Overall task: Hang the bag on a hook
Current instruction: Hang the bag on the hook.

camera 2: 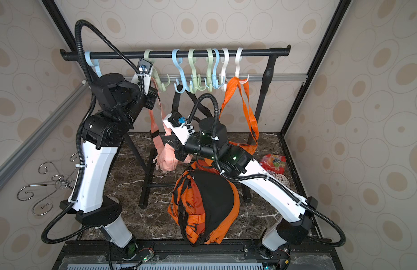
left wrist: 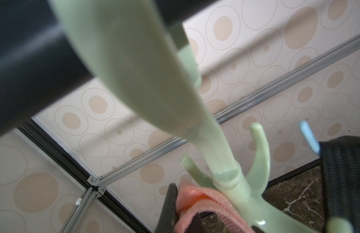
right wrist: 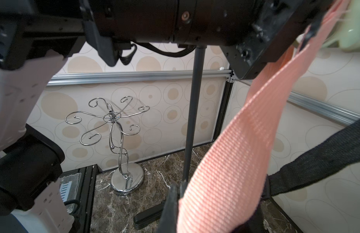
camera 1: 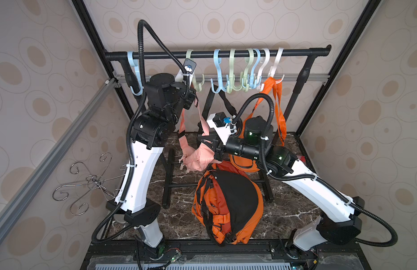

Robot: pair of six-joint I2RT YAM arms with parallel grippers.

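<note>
My left gripper will ease slightly down beside the pale green hook's lower stem (camera 2: 160, 85) (left wrist: 237, 191) and let go of the strap top, since the webbing already lies against it.
The pink bag (camera 1: 198, 156) (camera 2: 167, 159) hangs between my two arms by its pink webbing strap (left wrist: 197, 199) (right wrist: 245, 141). My left gripper (camera 1: 194, 99) (camera 2: 156, 98) (left wrist: 184, 211) is shut on the top of the strap, right beside the pale green hook (camera 1: 196, 84) (camera 2: 161, 82) (left wrist: 225, 171) on the rail. The strap touches the hook's lower stem next to a prong; whether it sits over the prong I cannot tell. Lower down, my right gripper (camera 1: 202, 142) (camera 2: 166, 142) (right wrist: 211, 211) is shut on the same strap just above the bag's body.
The black rail (camera 1: 214, 54) carries several more blue, green and white hooks. An orange tote (camera 1: 276, 93) hangs from a white hook, and black straps (camera 1: 216, 100) from a blue one. An orange-and-black backpack (camera 1: 228, 203) lies on the marble floor. A chrome stand (camera 1: 85, 182) (right wrist: 118, 131) is at the left, a snack packet (camera 2: 273, 161) at the right.
</note>
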